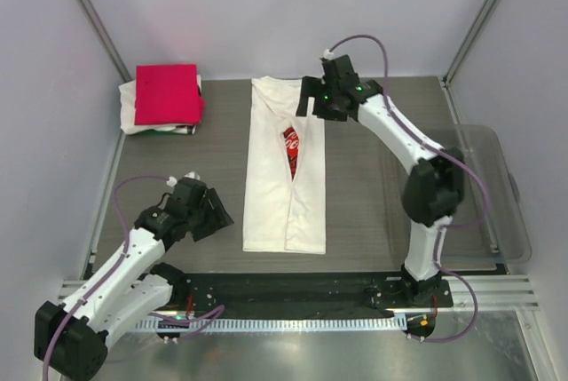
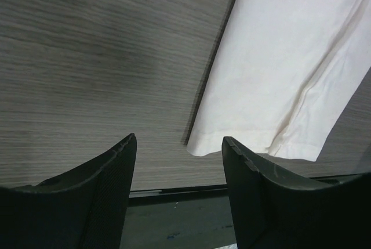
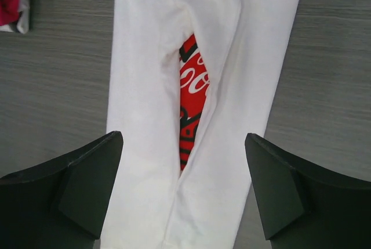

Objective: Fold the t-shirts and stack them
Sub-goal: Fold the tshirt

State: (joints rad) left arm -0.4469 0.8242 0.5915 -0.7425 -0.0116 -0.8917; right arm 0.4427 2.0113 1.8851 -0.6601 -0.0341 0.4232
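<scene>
My right gripper comes back and down onto the near hem corner on the tub's side next, since my left gripper already stands by one hem corner.
A white t-shirt (image 1: 286,168) lies in the middle of the table, folded lengthwise into a long strip, its red Coca-Cola print (image 1: 291,146) showing through the gap between the two flaps. A folded crimson-pink t-shirt (image 1: 166,94) rests on another white t-shirt (image 1: 133,116) at the back left. My right gripper (image 1: 312,104) hovers open over the strip's upper part; its wrist view looks down on the strip (image 3: 145,57) and print (image 3: 194,86), the gripper (image 3: 184,137) empty. My left gripper (image 1: 220,214) stands open left of the near hem; it (image 2: 178,141) holds nothing, the hem corner (image 2: 200,144) just beyond.
A clear plastic tub (image 1: 501,194) sits at the table's right edge. A black strip and metal rail (image 1: 293,288) run along the near edge by the arm bases. White walls with metal posts close in the back and sides.
</scene>
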